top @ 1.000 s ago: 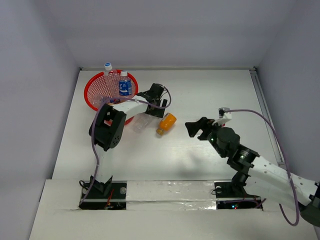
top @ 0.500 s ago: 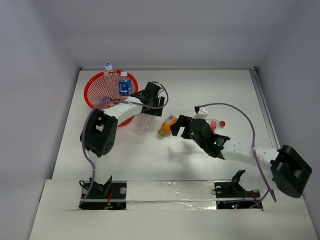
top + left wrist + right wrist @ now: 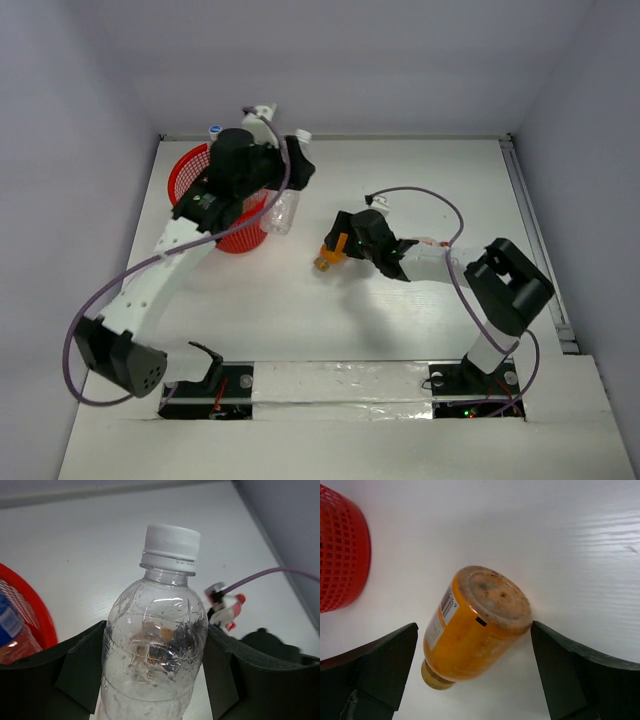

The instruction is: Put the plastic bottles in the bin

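The orange-yellow bottle is already between my right gripper's open fingers. I will move my right gripper a little toward the red bin (image 3: 190,172) and close it around the bottle's body (image 3: 333,253).
My left gripper (image 3: 289,170) is shut on a plain clear bottle (image 3: 283,212) with a white cap and holds it lifted just right of the red mesh bin (image 3: 190,172). In the left wrist view the bottle (image 3: 155,630) sits between both pads, cap pointing away. My right gripper (image 3: 333,250) is open, low on the table, with its jaws on either side of an orange-yellow bottle (image 3: 328,258) lying on its side. In the right wrist view that bottle (image 3: 475,625) shows base-first, touching neither finger. A blue-labelled bottle (image 3: 10,625) stands in the bin, mostly hidden by my left arm from above.
A clear bottle with a red cap (image 3: 433,243) lies on the table behind my right forearm. The red bin's wall (image 3: 340,555) is left of the orange bottle. White walls close the table at the back and sides.
My left arm has lifted the clear bottle off the table and swung up beside the bin. My right arm has reached left, and its open jaws now straddle the orange bottle.
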Available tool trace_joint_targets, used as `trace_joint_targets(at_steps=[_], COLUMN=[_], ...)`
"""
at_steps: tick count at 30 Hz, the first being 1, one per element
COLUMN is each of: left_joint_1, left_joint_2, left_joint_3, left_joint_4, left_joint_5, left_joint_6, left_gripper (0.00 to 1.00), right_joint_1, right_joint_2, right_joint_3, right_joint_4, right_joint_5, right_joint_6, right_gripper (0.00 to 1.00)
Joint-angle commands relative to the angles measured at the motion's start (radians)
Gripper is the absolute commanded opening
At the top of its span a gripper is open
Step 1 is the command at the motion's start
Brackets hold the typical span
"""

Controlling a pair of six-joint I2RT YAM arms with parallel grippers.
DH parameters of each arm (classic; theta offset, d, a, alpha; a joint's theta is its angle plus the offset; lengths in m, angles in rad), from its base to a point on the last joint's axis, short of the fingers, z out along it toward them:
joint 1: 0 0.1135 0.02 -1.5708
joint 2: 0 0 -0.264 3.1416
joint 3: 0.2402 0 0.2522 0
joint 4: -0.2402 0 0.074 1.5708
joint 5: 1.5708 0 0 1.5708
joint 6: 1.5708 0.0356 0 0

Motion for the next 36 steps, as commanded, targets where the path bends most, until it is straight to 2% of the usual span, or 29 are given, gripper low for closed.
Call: trace_joint_targets(at_steps=[1,5,7,14,19,22,27,33,36], left_joint_1=[0.11,0.236,0.262,0.353,0.44,0.449,0.45,0.45,0.45], left_joint_2=[-0.11,-0.222,-0.249,-0.27,-0.242,-0.233,-0.17,-0.128,-0.113], left_joint_3=[0.067,0.065,0.043,-0.068,-0.174,-0.227,-0.258,-0.362,-0.425], left_joint_4=[0.058,0.086,0.13,0.293,0.475,0.588,0.682,0.853,0.931], left_joint_5=[0.05,-0.07,-0.122,-0.366,-0.392,-0.406,-0.415,-0.475,-0.472], left_joint_6=[-0.058,-0.066,-0.057,0.024,0.038,0.029,-0.003,-0.084,-0.118], left_gripper=[0.52,0.52,0.52,0.52,0.51,0.5,0.49,0.45,0.46], right_joint_1=[0.004,-0.005,-0.005,-0.005,-0.005,-0.005,-0.005,0.004,0.004], right_joint_2=[0.061,0.137,0.151,0.171,0.095,0.052,-0.083,-0.238,-0.287], right_joint_3=[0.1,0.169,0.176,0.166,0.051,0.028,-0.017,-0.017,-0.006], right_joint_4=[0.039,0.018,0.016,0.027,0.165,0.19,0.205,0.179,0.17], right_joint_5=[-0.076,-0.1,-0.099,-0.074,-0.077,-0.074,-0.077,-0.1,-0.111], right_joint_6=[0.003,0.011,0.017,0.011,0.022,0.0,-0.023,-0.061,-0.081], right_gripper=[1.0,1.0,1.0,0.75,0.62,0.61,0.6,0.59,0.59])
